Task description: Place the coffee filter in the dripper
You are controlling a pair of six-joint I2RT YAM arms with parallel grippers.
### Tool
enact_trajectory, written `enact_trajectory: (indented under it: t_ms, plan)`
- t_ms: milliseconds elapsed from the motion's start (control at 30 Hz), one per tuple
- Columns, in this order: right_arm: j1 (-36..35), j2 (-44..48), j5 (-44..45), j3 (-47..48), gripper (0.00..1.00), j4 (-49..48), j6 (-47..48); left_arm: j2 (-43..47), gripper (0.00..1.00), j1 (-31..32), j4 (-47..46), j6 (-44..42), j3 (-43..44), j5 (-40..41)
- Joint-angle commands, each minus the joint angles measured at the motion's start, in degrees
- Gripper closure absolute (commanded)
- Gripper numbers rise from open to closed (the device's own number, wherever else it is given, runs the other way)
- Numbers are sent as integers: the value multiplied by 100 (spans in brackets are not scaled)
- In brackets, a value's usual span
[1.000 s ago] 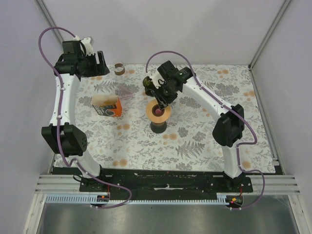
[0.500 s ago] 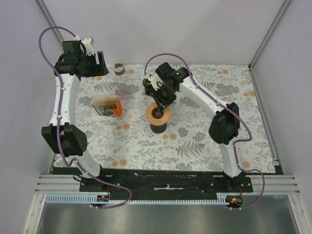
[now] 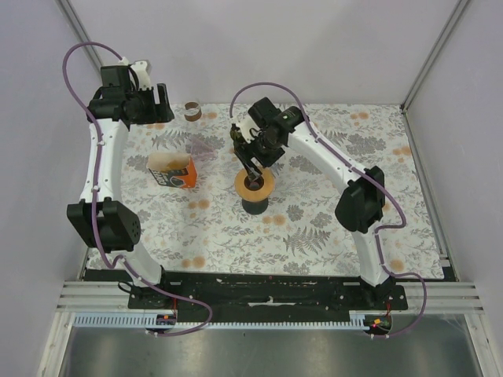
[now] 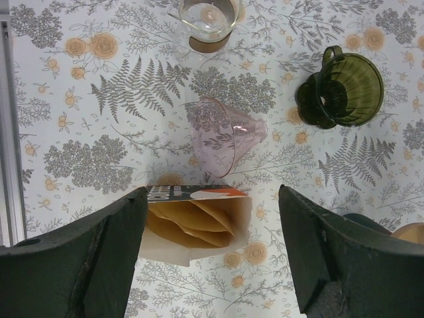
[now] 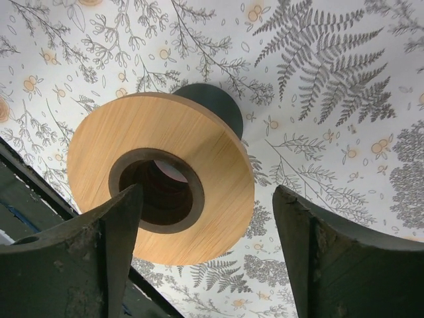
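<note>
My left gripper should next move down and to the right in the top view, onto the clear pink dripper's rim (image 3: pixel 195 151) (image 4: pixel 220 174) beside the box, because the thin edge of the rim is exposed.
Brown paper coffee filters (image 4: pixel 192 222) sit in an open orange and white box (image 3: pixel 173 170) lying on the table. A clear pink dripper (image 4: pixel 222 136) lies on its side just beyond the box, and a green dripper (image 4: pixel 348 89) stands upright to its right. My left gripper (image 4: pixel 212 199) hangs open high above the box mouth, holding nothing. My right gripper (image 5: pixel 209 199) is open above a round wooden disc (image 5: pixel 199 146) with a dark centre hole, set on a dark base (image 5: pixel 212 99). One finger is over the hole, and nothing is between the fingers.
A small glass cup (image 4: pixel 205 20) with a brown band stands at the back of the floral tablecloth. In the top view the green dripper (image 3: pixel 237 135) is partly covered by my right gripper (image 3: pixel 250 161). Cage walls close in the table's sides.
My right gripper has opened wide over the wooden disc and its wrist has shifted slightly left. The left arm has not moved.
</note>
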State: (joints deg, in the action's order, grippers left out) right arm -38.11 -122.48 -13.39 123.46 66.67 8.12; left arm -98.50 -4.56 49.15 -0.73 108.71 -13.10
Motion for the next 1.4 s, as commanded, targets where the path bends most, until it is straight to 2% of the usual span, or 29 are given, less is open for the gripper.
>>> enact_trajectory:
  t_ms: [0,33,133,200,267,333,433,533,700,933,1000,1033,1167,1267,1300,1333,1367]
  plan:
    - [-30,391,20,459,12,-120,49,-20,14,-220,-55,-313,273,212]
    - [-21,469,46,486,8,-137,67,-125,14,-308,33,-357,370,238]
    - [-21,777,239,460,5,-277,172,-502,14,-432,550,-629,809,282]
    - [-21,1040,406,303,3,-435,260,-609,19,-415,789,-1215,872,-58]
    - [-4,1269,538,22,2,-620,365,-600,21,-240,903,-1848,741,-315]
    - [40,1436,653,-233,2,-769,410,-705,23,76,1009,-2193,687,-62]
    - [154,1507,846,-366,2,-796,357,-1126,25,620,1290,-2116,1029,-34]
    - [268,1586,925,-524,2,-796,269,-1504,23,991,1282,-1923,1083,114]
    - [365,1814,1075,-866,2,-831,164,-2304,19,1018,1352,-1316,1670,966]
    - [383,2034,1198,-1289,2,-858,67,-2937,18,1045,1150,-999,1882,950]
    - [383,2113,1259,-1420,2,-884,49,-3096,20,1036,1194,-1069,1839,705]
    - [383,2157,1294,-1499,2,-902,41,-3157,23,1036,1220,-1069,1838,573]
    - [418,2272,1304,-1632,2,-911,32,-3290,49,1036,1282,-1087,1707,256]
    - [453,2395,1470,-1685,2,-902,23,-3246,78,1036,1282,-1140,1689,-42]
    - [462,2447,1505,-1702,2,-902,6,-3194,91,1036,1290,-1157,1715,-121]
    - [462,2474,1541,-1737,2,-902,-3,-3106,98,1044,1308,-1201,1741,-201]
    - [471,2518,1550,-1772,2,-911,-21,-3018,98,1036,1352,-1253,1750,-280]
